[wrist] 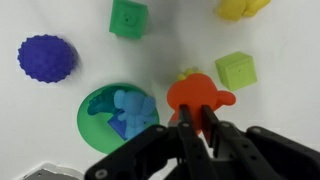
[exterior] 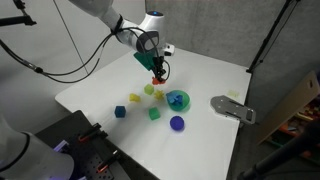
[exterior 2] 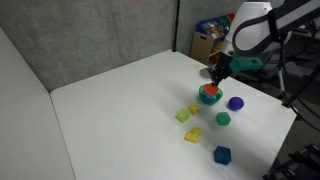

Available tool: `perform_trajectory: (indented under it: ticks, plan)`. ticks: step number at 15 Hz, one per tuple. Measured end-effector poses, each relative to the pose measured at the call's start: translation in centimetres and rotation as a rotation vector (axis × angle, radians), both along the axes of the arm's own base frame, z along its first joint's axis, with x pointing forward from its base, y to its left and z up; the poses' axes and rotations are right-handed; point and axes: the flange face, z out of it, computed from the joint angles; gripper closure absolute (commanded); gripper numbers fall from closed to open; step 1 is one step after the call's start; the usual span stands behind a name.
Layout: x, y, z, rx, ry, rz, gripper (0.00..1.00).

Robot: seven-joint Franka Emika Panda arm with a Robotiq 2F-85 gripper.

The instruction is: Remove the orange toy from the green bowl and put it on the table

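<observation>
My gripper moves toward the green cube next and lowers to release the orange toy, since clear tabletop (exterior: 143, 113) beside that cube lies below my gripper.
My gripper (wrist: 198, 112) is shut on the orange toy (wrist: 195, 97) and holds it in the air just beside the green bowl (wrist: 88, 115). A blue toy (wrist: 132, 112) lies in the bowl. In both exterior views the gripper (exterior: 158, 70) (exterior 2: 217, 75) hangs above the white table (exterior: 200, 70) (exterior 2: 120, 110) with the orange toy (exterior: 157, 77) (exterior 2: 211, 88) at its tips, close to the bowl (exterior: 178, 100) (exterior 2: 209, 97).
A purple ball (wrist: 47, 58) (exterior: 177, 123), a green cube (wrist: 129, 17) (exterior: 154, 114), a yellow-green cube (wrist: 236, 69), a yellow piece (wrist: 240, 8) and a blue cube (exterior: 120, 111) lie around the bowl. A grey device (exterior: 232, 108) sits at the table's edge.
</observation>
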Motion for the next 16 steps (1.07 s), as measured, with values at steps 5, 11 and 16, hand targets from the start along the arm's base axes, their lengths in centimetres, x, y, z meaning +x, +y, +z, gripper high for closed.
perform_trajectory:
  ticks: [5, 11, 16]
  plan:
    - [-4.8, 2.3, -1.8, 0.005, 0.069, 0.094, 0.95]
    - [-8.9, 4.9, -6.6, -0.005, 0.092, 0.164, 0.95]
    - [-9.7, 5.2, -10.4, -0.052, 0.058, 0.209, 0.95]
